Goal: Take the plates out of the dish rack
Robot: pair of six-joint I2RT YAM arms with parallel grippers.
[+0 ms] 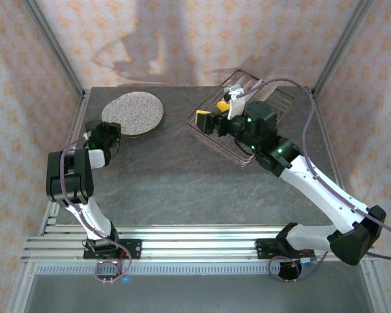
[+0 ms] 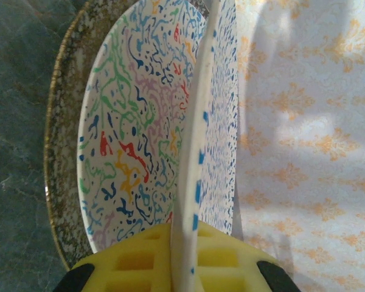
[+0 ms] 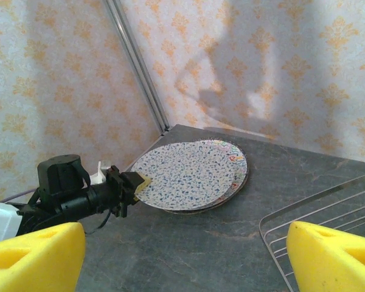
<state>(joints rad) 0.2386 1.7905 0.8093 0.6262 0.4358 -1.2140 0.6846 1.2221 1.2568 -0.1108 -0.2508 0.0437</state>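
I should next move my left gripper down and slightly outward, then let go of the rim of the blue-specked plate so it goes onto the squiggle plate, because the squiggle plate is below the gripper.
Three plates lie stacked at the table's far left. The top plate (image 1: pixel 135 111) (image 3: pixel 185 170) is white with blue specks. Under it a multicolour squiggle plate (image 2: pixel 131 121) (image 3: pixel 234 159) rests on a gold-speckled plate (image 2: pixel 59 152). My left gripper (image 1: pixel 112 134) (image 2: pixel 185 246) (image 3: pixel 137 180) is shut on the near rim of the blue-specked plate (image 2: pixel 222 121), which tilts slightly up off the stack. My right gripper (image 1: pixel 212 111) (image 3: pixel 185 261) hangs open over the left edge of the wire dish rack (image 1: pixel 274 98) (image 3: pixel 328 210), with nothing between its yellow pads (image 3: pixel 33 255).
Patterned cloth walls close in the table (image 1: pixel 182 182) at the back and sides. Metal frame posts stand at the back corners (image 1: pixel 58 49) (image 3: pixel 137 64). The dark tabletop stretches between the plate stack and the rack.
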